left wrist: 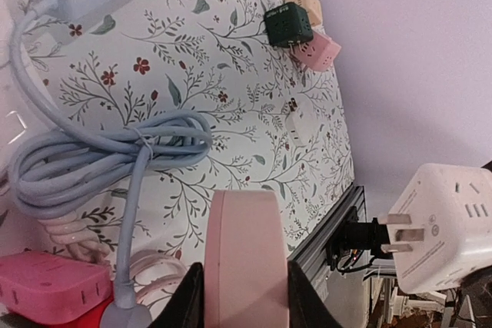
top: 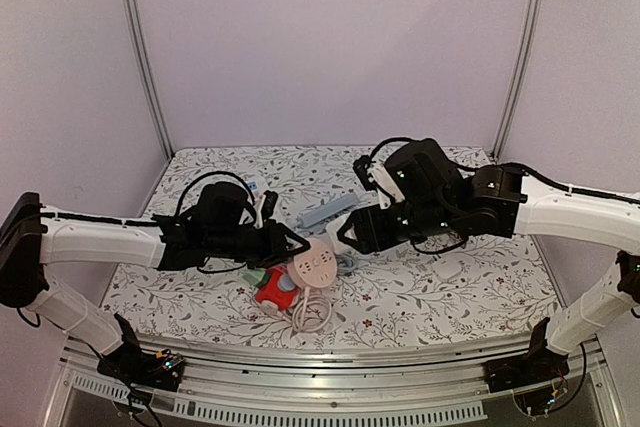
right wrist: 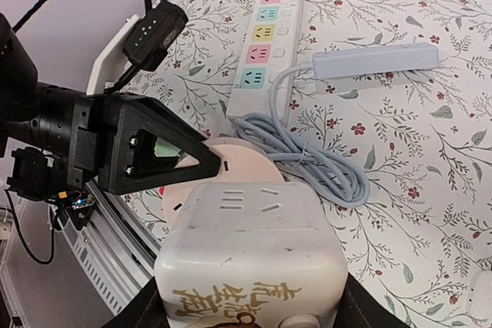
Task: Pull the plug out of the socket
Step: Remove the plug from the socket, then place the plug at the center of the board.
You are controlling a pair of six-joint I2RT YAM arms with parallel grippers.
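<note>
The right gripper swings away from the socket and down to the table (top: 471, 258) beside the small green and pink cubes next. The plug's pins are already clear.
My left gripper (left wrist: 244, 286) is shut on a round pink socket (left wrist: 246, 255), held edge-on between its black fingers. In the top view the socket (top: 314, 266) sits at the left gripper's tip (top: 296, 245). My right gripper (right wrist: 250, 301) is shut on a white cube plug (right wrist: 254, 251) with gold lettering. In the left wrist view the cube plug (left wrist: 450, 228) hangs apart from the socket, its metal prongs (left wrist: 400, 232) bare. In the top view the right gripper (top: 348, 235) is just right of the socket.
A white power strip with coloured outlets (right wrist: 265, 36) and a grey-blue strip (right wrist: 377, 61) with a coiled cable (right wrist: 315, 155) lie behind. A red socket (top: 275, 292) and white cable loops lie near the front rail. Small cubes (left wrist: 292, 24) sit far off.
</note>
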